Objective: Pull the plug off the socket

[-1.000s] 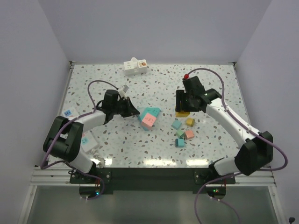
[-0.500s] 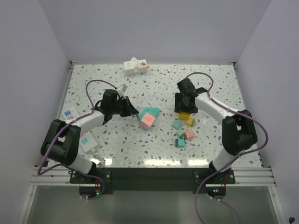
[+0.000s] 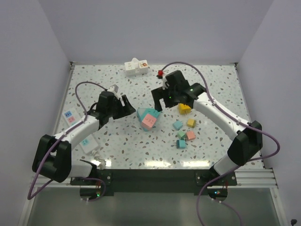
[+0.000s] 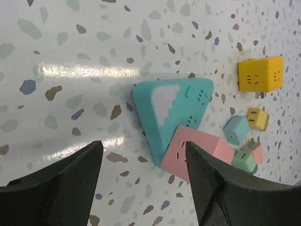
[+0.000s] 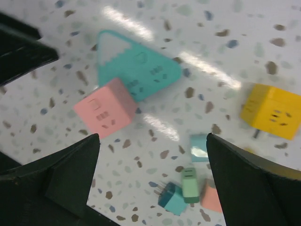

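My right gripper should next turn, draw back and lower its open fingers around the pink cube (image 3: 149, 122) (image 5: 104, 113). The cube sticks out from the socket, below and back from my right gripper.
The socket (image 3: 144, 113) is a teal triangular block lying flat mid-table, also seen in the left wrist view (image 4: 174, 108) and the right wrist view (image 5: 136, 66). The plug (image 3: 149, 121), a pink cube (image 4: 202, 153) (image 5: 104, 113), sits on the socket's near corner. My left gripper (image 3: 128, 104) (image 4: 142, 145) hangs open just left of the socket, holding nothing. Above and right of the socket, my right gripper (image 3: 157, 97) (image 5: 153, 137) stands wide open and empty.
A yellow cube (image 3: 184, 108) (image 5: 275, 110) lies right of the socket. Several small plugs lie near it: light blue (image 3: 177, 125), yellow (image 3: 191, 123), pink (image 3: 190, 135), green (image 3: 181, 134), teal (image 3: 180, 143). A white socket block (image 3: 137, 67) sits at the back edge. White cards (image 3: 70, 115) lie at the left.
My left gripper has opened and drawn back to the left of the socket. My right arm has swung left from the yellow cube toward the socket, opening fully.
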Available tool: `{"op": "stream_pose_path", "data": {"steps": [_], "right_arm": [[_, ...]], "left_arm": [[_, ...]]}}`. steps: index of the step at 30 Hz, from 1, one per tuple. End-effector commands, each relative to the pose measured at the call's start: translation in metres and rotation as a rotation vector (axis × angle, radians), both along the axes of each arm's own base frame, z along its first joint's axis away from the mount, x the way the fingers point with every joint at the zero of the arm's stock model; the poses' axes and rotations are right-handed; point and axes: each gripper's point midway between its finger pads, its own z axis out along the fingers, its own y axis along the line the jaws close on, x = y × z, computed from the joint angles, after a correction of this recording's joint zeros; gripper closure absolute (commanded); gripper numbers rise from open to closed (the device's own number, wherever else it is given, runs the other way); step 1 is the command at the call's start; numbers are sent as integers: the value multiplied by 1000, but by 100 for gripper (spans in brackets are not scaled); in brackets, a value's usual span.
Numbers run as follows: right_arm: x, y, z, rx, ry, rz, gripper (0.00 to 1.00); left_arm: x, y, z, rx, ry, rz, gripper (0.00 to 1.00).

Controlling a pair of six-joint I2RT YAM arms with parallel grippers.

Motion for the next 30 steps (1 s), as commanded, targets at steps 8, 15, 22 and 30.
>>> {"op": "stream_pose_path", "data": {"steps": [8, 15, 22, 30], "right_arm": [[-62, 100, -33, -63, 7, 579, 1], [-43, 110, -66, -143, -36, 579, 2], [-44, 127, -104, -146, 40, 628, 1], [-54, 129, -130, -99, 189, 527, 38]], "left_arm": [[-14, 33, -11, 36, 32, 149, 10], [-24, 39, -17, 33, 44, 163, 7], [-30, 40, -25, 18, 52, 159, 5], [-32, 26, -33, -40, 60, 95, 5]]}}
